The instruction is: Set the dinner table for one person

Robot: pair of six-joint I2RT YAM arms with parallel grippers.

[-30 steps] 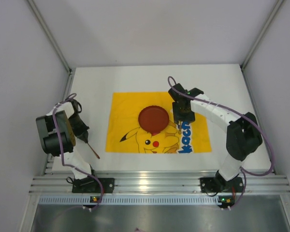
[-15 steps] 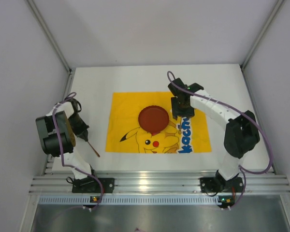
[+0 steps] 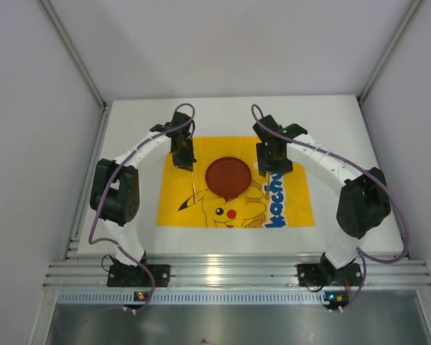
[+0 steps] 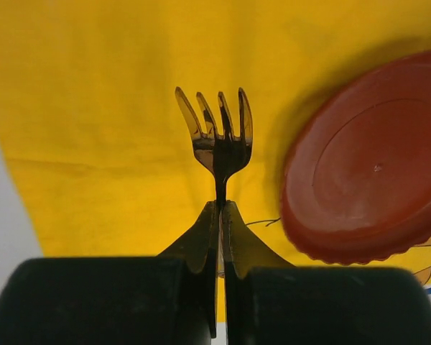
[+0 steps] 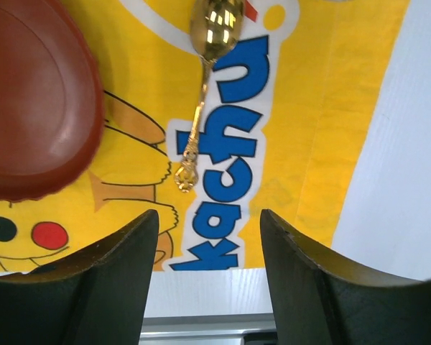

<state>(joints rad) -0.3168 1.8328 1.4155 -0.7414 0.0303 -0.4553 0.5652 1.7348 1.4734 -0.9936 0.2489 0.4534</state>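
Note:
My left gripper moves down next onto the clear yellow cloth below it, beside the dark red plate, and releases the fork's handle there.
A dark red plate sits in the middle of the yellow Pikachu mat on the white dinner table. My left gripper hovers over the mat's upper left, shut on the handle of a dark fork. The fork's tines point out over the yellow cloth, left of the plate. My right gripper stands open just right of the plate. A golden spoon lies on the blue lettering ahead of its fingers, touched by neither.
The ribbed aluminium rail runs along the near edge by both arm bases. Grey walls with metal posts close in the table on the left, back and right. Bare white tabletop borders the mat.
The left arm has swung from the table's left edge to above the mat's upper left, carrying the fork. The right gripper has widened slightly and stayed beside the plate.

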